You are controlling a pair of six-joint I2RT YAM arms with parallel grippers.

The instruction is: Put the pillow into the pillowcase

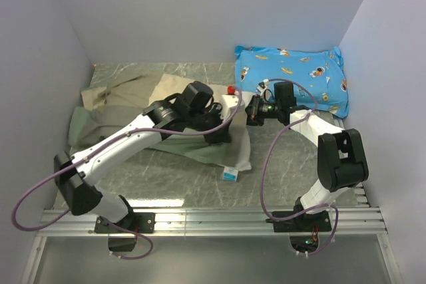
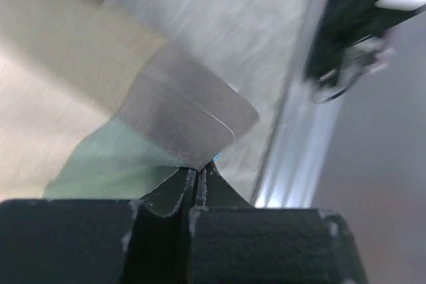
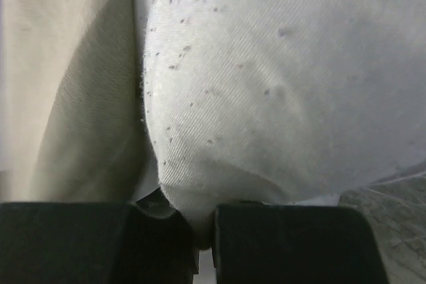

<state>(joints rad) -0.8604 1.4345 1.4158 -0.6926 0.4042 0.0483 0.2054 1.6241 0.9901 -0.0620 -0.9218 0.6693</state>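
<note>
I will pull my right gripper back toward the small blue and white item (image 1: pixel 229 173) next and let go of the pillow fold there, because some of the pillow still shows outside the pillowcase (image 1: pixel 116 123).
The pillowcase (image 1: pixel 116 123) lies crumpled at the left and centre of the table, showing tan, olive and green. My left gripper (image 1: pixel 218 136) is shut on a grey and green corner of it, which shows in the left wrist view (image 2: pixel 180 108) just above the closed jaws (image 2: pixel 198 172). A small part of the white pillow (image 1: pixel 233 106) shows between the two grippers, partly under the left arm. My right gripper (image 1: pixel 250 111) is shut on a fold of the pillow (image 3: pixel 266 84) at the jaws (image 3: pixel 205 231). Tan pillowcase cloth (image 3: pixel 60 98) lies beside it.
A bright blue cartoon-print cushion (image 1: pixel 293 74) lies at the back right against the wall. A small blue and white item (image 1: pixel 230 173) lies by the cloth's near edge, and a red part (image 1: pixel 231 89) sits on my left gripper. An aluminium rail (image 1: pixel 213 217) runs along the near edge. Walls stand on three sides.
</note>
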